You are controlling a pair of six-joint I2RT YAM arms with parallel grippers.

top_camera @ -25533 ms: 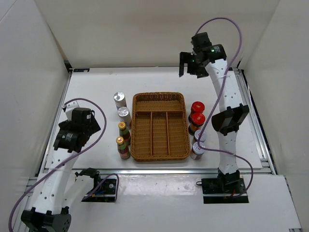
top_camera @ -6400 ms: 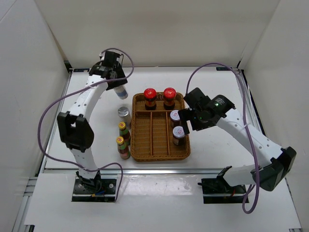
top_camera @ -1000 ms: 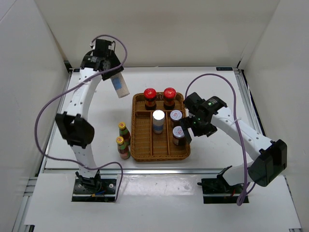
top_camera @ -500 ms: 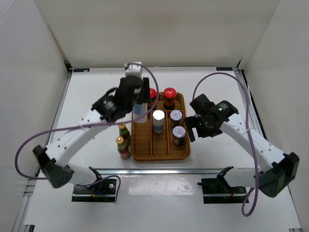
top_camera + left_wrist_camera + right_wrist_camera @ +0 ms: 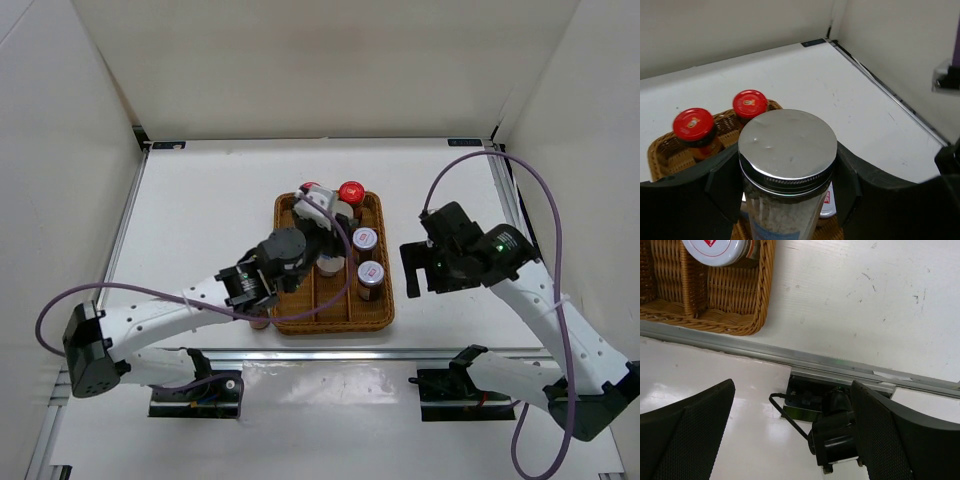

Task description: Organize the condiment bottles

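The left gripper should next bring the bottle it holds back and down into the middle section's empty near end [image 5: 331, 307] and release it, because that gap is below and back.
My left gripper [image 5: 787, 182] is shut on a silver-capped bottle [image 5: 787, 150] of white grains and holds it upright over the wicker tray [image 5: 372, 312]. From above the left gripper [image 5: 318, 235] and its arm cover that bottle. Two red-capped bottles [image 5: 693, 124] [image 5: 750, 104] stand in the tray's far section. Two grey-capped bottles with a red mark [image 5: 364, 239] [image 5: 371, 272] stand in the right compartment. My right gripper [image 5: 412, 268] hangs open and empty just right of the tray. The slim bottles are hidden under the left arm.
The right wrist view looks down past the tray's near right corner [image 5: 740, 315] onto the table's front rail [image 5: 850, 367] and an arm base [image 5: 840, 435]. White walls close in the table on three sides.
My left arm has swung from left of the tray to over it, carrying the silver-capped bottle. My right gripper has drawn back to the right, away from the tray.
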